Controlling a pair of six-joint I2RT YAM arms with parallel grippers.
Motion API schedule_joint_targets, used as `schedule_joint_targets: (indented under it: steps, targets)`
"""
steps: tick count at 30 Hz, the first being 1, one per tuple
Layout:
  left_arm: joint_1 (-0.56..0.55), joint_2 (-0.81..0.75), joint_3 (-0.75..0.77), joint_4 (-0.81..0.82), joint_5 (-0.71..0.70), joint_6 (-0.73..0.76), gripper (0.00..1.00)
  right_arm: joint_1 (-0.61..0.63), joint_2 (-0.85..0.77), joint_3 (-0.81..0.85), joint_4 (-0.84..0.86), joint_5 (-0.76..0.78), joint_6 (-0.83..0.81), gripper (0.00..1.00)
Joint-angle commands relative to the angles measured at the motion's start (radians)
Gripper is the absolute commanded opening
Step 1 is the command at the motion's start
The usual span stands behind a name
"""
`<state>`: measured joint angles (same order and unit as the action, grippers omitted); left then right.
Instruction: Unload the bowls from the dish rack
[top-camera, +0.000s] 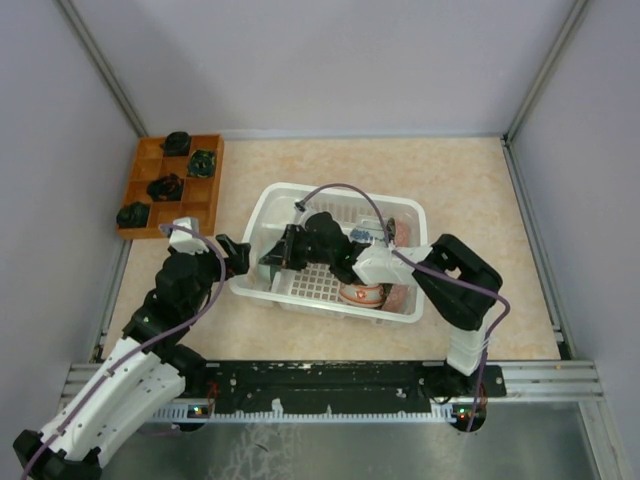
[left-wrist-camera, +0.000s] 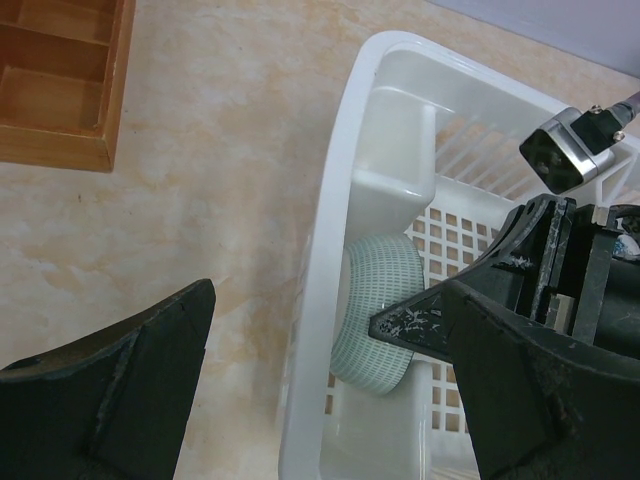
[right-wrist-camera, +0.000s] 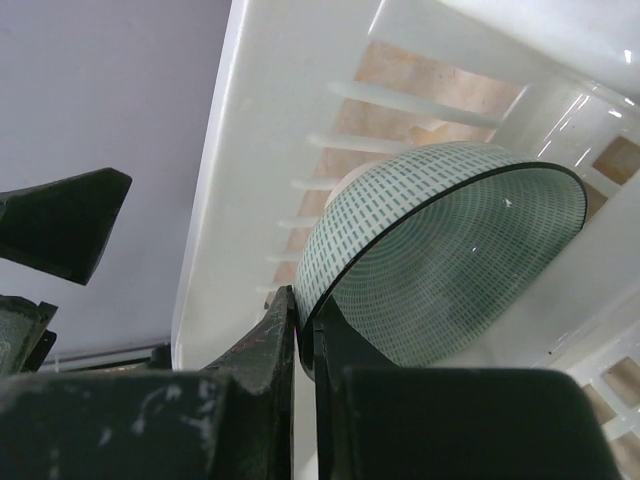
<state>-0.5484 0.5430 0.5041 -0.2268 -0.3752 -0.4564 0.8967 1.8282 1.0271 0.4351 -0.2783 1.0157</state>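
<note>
My right gripper holds the bowl and should next rise, cross the rack (top-camera: 340, 190) and lower it for release onto the empty tabletop to the gripper's right in the top view.
The white dish rack (top-camera: 340, 190) stands mid-table. My right gripper (top-camera: 277, 256) reaches into its left end and is shut on the rim of a white bowl with a green dashed pattern (right-wrist-camera: 450, 270), which stands on edge against the rack's end wall (right-wrist-camera: 240, 200). The jaws (right-wrist-camera: 303, 320) pinch the rim, one finger inside and one outside. The same bowl shows in the left wrist view (left-wrist-camera: 385, 300). My left gripper (left-wrist-camera: 320, 300) is open and straddles the rack's left wall (left-wrist-camera: 345, 160), touching nothing. A red-orange marked bowl (top-camera: 362, 293) and a pinkish bowl (top-camera: 405, 298) lie at the rack's near right.
A brown wooden compartmented tray (top-camera: 150, 190) with several dark lumps sits at the back left, also in the left wrist view (left-wrist-camera: 60, 90). My left gripper (top-camera: 235, 258) is close to the right gripper at the rack's left end. Grey walls enclose the table.
</note>
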Motion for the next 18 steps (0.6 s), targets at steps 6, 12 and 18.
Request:
schedule_joint_targets:
  steps: [6, 12, 18]
  targets:
    - [-0.002, -0.035, -0.004, -0.025, -0.037, -0.013, 0.99, -0.001, -0.181, 0.0, 0.038, 0.105, -0.159, 0.0]
    - [-0.003, -0.069, -0.005, -0.032, -0.045, -0.021, 0.99, -0.001, -0.338, 0.013, -0.021, 0.176, -0.27, 0.0]
    - [-0.002, -0.068, -0.003, -0.034, -0.039, -0.024, 0.99, -0.001, -0.436, 0.043, -0.089, 0.209, -0.35, 0.0]
